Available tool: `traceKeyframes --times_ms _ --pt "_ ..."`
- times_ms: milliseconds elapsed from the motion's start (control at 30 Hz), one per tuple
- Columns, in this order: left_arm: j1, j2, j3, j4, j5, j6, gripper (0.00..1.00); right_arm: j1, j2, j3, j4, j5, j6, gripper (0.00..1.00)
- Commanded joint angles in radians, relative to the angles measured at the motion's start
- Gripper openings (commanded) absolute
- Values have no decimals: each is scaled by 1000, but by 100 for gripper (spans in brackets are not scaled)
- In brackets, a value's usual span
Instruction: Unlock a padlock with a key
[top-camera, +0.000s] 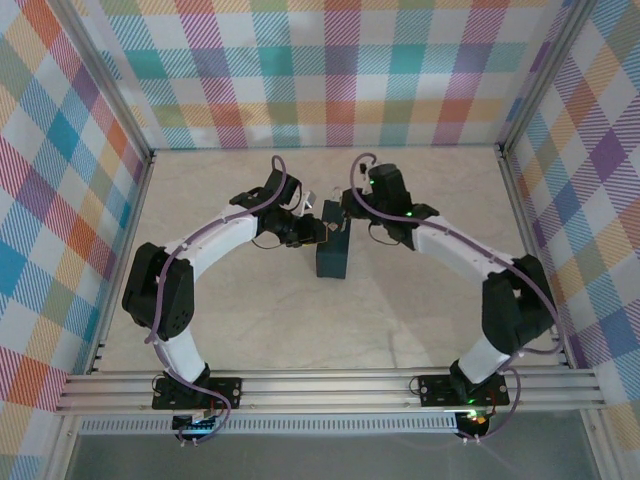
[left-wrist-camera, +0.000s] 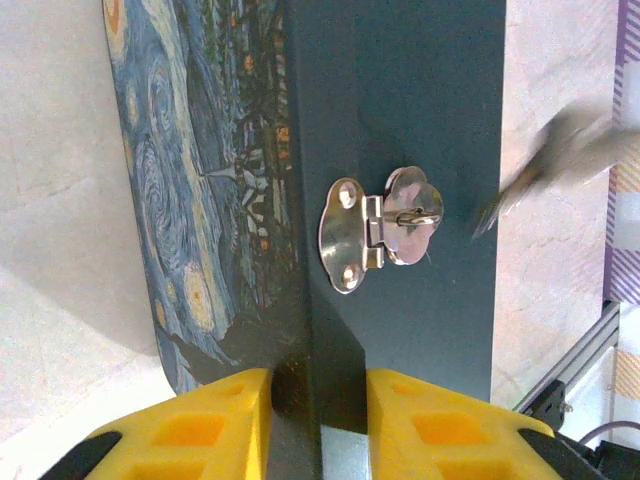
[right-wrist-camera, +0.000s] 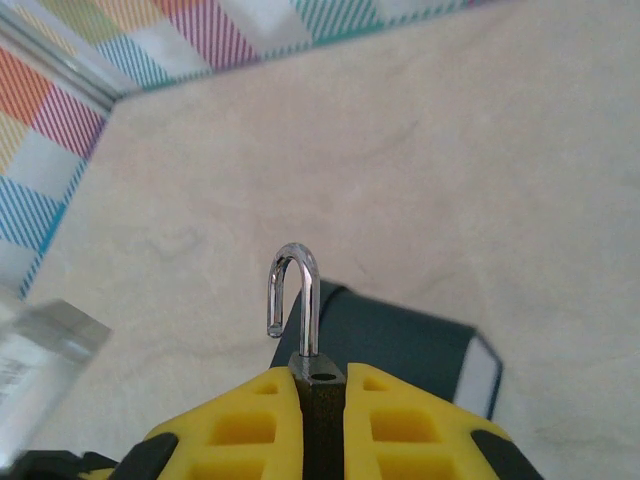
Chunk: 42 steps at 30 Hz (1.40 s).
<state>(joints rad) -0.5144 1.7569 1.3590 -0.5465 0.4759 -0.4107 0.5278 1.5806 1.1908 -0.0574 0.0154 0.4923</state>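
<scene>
The padlock is already clear of the hasp, so my right gripper should draw back, lower and release it: bare tabletop is below and behind the gripper beside the tin (right-wrist-camera: 400, 345).
My right gripper (right-wrist-camera: 322, 372) is shut on the padlock (right-wrist-camera: 320, 410), whose dark body sits between the yellow fingers. Its silvery shackle stands up with one end free. Just below it lies the dark blue tin (right-wrist-camera: 400, 345). In the left wrist view the tin (left-wrist-camera: 420, 120) shows its swirly painted lid and a silvery hasp (left-wrist-camera: 385, 225) with nothing through its loop. My left gripper (left-wrist-camera: 320, 375) stands slightly open in front of the tin's edge, holding nothing. A blurred silvery streak (left-wrist-camera: 565, 150) hangs right of the tin; I cannot tell whether it is the key.
From above, both grippers meet over the tin (top-camera: 333, 258) at mid-table, the left gripper (top-camera: 305, 232) and the right gripper (top-camera: 350, 205). Checked walls and aluminium rails (top-camera: 330, 390) enclose the beige table. A blurred pale thing (right-wrist-camera: 40, 365) sits at the lower left.
</scene>
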Motion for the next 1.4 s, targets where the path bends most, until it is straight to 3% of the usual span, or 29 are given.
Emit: traceKeyframes --times_ms 0,333,600,867,1033,1200,1367 --pt "2 16 16 -95 19 -28 31 -39 -83 -25 -30 -12 5 0" --pt "5 -61 69 -109 14 -69 36 -177 -154 -217 -80 -55 -9 0" --pt "40 -116 56 -132 -93 -88 37 -198 -87 -362 -27 -87 -6 2" --pt "69 -169 -49 -103 -162 -118 37 -243 17 -414 44 -225 -6 7" --pt "83 -190 -58 -102 -179 -129 37 -265 70 -409 51 -256 -18 15" --pt "101 -211 -52 -118 -194 -124 37 -281 74 -397 22 -260 -43 41" --pt "126 -221 -57 -124 -177 -122 37 -284 -8 -329 -107 -225 -71 49"
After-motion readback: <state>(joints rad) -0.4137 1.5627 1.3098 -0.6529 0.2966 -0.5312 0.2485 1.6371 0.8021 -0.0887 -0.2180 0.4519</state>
